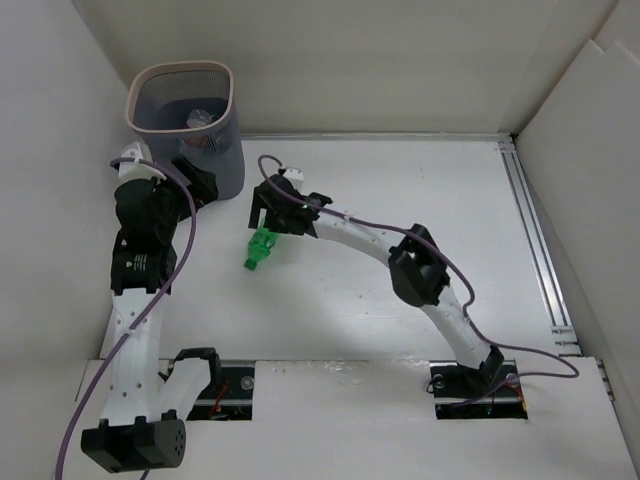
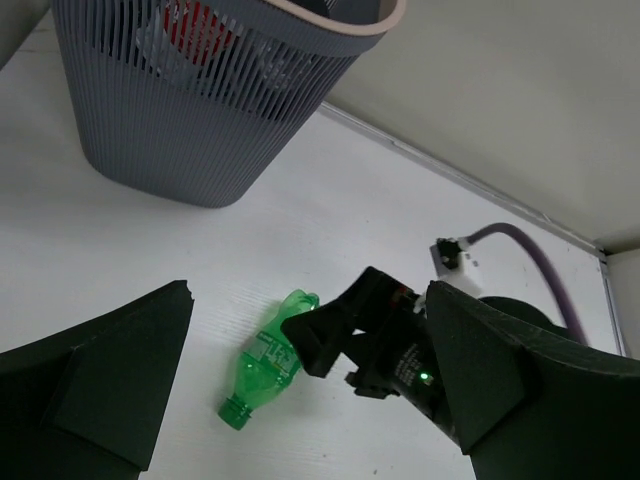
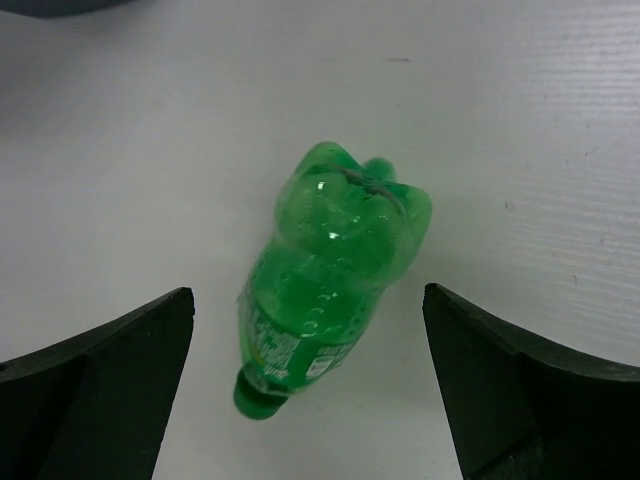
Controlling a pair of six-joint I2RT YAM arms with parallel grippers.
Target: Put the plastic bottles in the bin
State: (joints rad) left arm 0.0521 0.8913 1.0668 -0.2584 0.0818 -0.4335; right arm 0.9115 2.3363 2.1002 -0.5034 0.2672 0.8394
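Observation:
My right gripper moves down onto the green bottle's base end point(image 1: 267, 234) point(image 3: 350, 213) next. It then closes its fingers across it, since the bottle lies untouched below and between the open fingers.
A green plastic bottle point(image 1: 261, 248) lies on its side on the white table, cap toward the near edge. In the right wrist view it point(image 3: 330, 270) lies below and between my right gripper's open jaws, untouched. My right gripper point(image 1: 272, 222) hovers just above its base end and also shows in the left wrist view point(image 2: 330, 335). The grey mesh bin point(image 1: 225, 150) stands at the far left, with bottles inside, one with a red label point(image 2: 195, 25). My left gripper point(image 1: 200, 185) is open and empty beside the bin's front wall point(image 2: 200, 130).
White walls enclose the table on the left, back and right. A metal rail point(image 1: 535, 240) runs along the right side. Purple cables point(image 1: 180, 240) trail along both arms.

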